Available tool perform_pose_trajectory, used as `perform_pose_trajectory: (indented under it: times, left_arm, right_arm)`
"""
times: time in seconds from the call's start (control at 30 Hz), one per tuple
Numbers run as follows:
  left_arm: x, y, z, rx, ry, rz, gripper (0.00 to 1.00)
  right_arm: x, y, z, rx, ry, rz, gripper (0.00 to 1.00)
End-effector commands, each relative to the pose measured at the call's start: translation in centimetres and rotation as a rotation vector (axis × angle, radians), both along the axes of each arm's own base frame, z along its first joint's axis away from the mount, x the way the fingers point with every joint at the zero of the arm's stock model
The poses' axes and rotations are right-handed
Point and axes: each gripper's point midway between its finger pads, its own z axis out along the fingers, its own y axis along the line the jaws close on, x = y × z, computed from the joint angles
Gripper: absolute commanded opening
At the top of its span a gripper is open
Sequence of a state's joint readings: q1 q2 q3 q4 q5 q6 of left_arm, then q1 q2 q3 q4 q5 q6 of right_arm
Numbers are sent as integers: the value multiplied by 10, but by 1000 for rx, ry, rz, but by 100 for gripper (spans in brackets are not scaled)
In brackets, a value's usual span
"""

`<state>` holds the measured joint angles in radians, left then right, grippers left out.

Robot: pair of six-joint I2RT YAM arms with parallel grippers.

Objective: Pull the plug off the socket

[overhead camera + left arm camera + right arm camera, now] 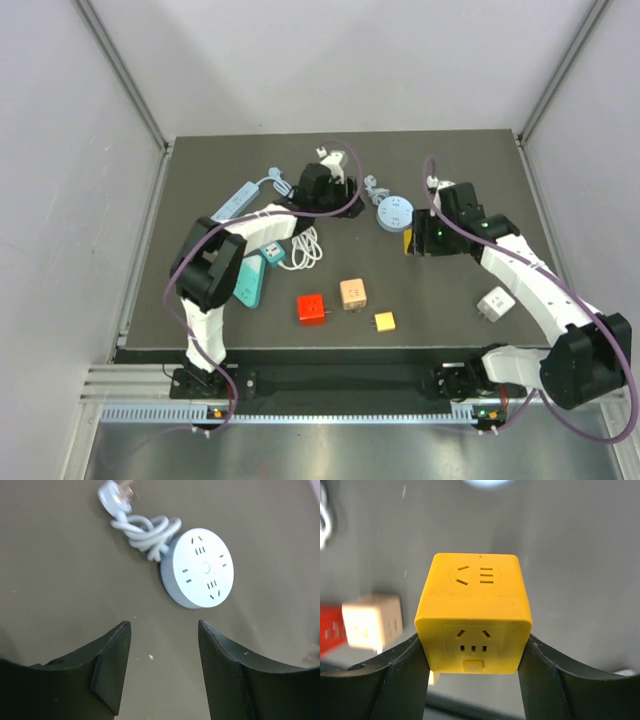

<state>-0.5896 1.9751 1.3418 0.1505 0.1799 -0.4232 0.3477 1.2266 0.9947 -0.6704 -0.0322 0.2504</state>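
Note:
The tabletop (385, 296) beside the peach cube is bare, so my right gripper will move back and down next to let go of the yellow cube socket (410, 243) there.
My right gripper (474, 647) is shut on a yellow cube socket (475, 615), one finger on each side, and holds it off the table. Its faces show empty outlets with no plug in them. From above, that yellow cube socket (410, 243) peeks out under the right gripper (418, 238). My left gripper (164, 626) hangs open over bare table with nothing between its fingers. Beyond it lies a round pale-blue socket (199, 569) with a coiled white cord (147, 529) ending in a white plug (116, 494), which lies loose on the table. In the top view the left gripper (338, 192) sits left of the round socket (395, 213).
A red cube (312, 308), a peach cube (352, 293) and a small yellow adapter (384, 321) lie at centre front. A white adapter (495, 304) is at the right. A teal socket (248, 280), a pale-blue power strip (235, 203) and a cable coil (305, 247) lie by the left arm.

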Motion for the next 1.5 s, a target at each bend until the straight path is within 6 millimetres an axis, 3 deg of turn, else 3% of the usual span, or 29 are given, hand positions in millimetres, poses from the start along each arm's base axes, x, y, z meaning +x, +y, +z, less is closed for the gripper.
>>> perform_pose_trajectory:
  times: [0.0, 0.17, 0.23, 0.3, 0.33, 0.37, 0.4, 0.43, 0.47, 0.5, 0.53, 0.6, 0.63, 0.73, 0.77, 0.83, 0.97, 1.47]
  left_arm:
    - [6, 15, 38, -83, -112, -14, 61]
    - [6, 19, 43, -131, -113, -25, 60]
    - [4, 19, 43, -147, -106, -29, 60]
    - [1, 18, 46, -175, -108, -32, 59]
    - [0, 17, 46, -185, -106, -38, 59]
    - [0, 16, 49, -200, -113, -41, 59]
    - [-1, 16, 47, -208, -102, -42, 59]
    - [-2, 14, 48, -217, -101, -47, 59]
    - [-3, 13, 49, -224, -101, -53, 59]
    - [-4, 13, 50, -234, -102, -54, 58]
    - [-4, 13, 49, -237, -100, -54, 58]
    - [-5, 13, 48, -242, -97, -56, 58]
    - [-4, 14, 47, -242, -97, -54, 58]
    - [-2, 16, 47, -250, -99, -49, 58]
    - [-2, 16, 47, -256, -93, -46, 58]
    - [-2, 17, 45, -260, -91, -46, 58]
    - [-2, 20, 44, -263, -86, -41, 57]
    - [1, 23, 39, -279, -72, -42, 57]
  right_arm:
    - [-37, 18, -3, 21, 120, 125, 0]
    - [-76, 38, -24, 41, 234, 240, 0]
    - [-75, 39, -23, 59, 197, 217, 0]
    - [-58, 52, -20, 143, 92, 158, 0]
    - [-52, 62, -8, 213, 18, 126, 0]
    - [-53, 62, -22, 221, -3, 101, 0]
    - [-29, 64, -10, 238, -150, 51, 0]
    - [-27, 67, -7, 249, -203, 30, 0]
    - [-26, 63, -19, 227, -220, 5, 0]
    - [-11, 62, -10, 217, -314, -42, 0]
    - [-15, 69, -19, 184, -323, -24, 0]
    - [-5, 70, -16, 142, -403, -64, 0]
    - [-9, 78, -21, 128, -416, -48, 0]
    - [-6, 81, -21, 98, -482, -107, 0]
    - [-6, 74, -26, 67, -503, -141, 0]
    - [-13, 78, -33, 71, -517, -152, 0]
    - [-16, 73, -30, 53, -552, -221, 0]
    - [-30, 85, -68, 81, -436, -256, 4]
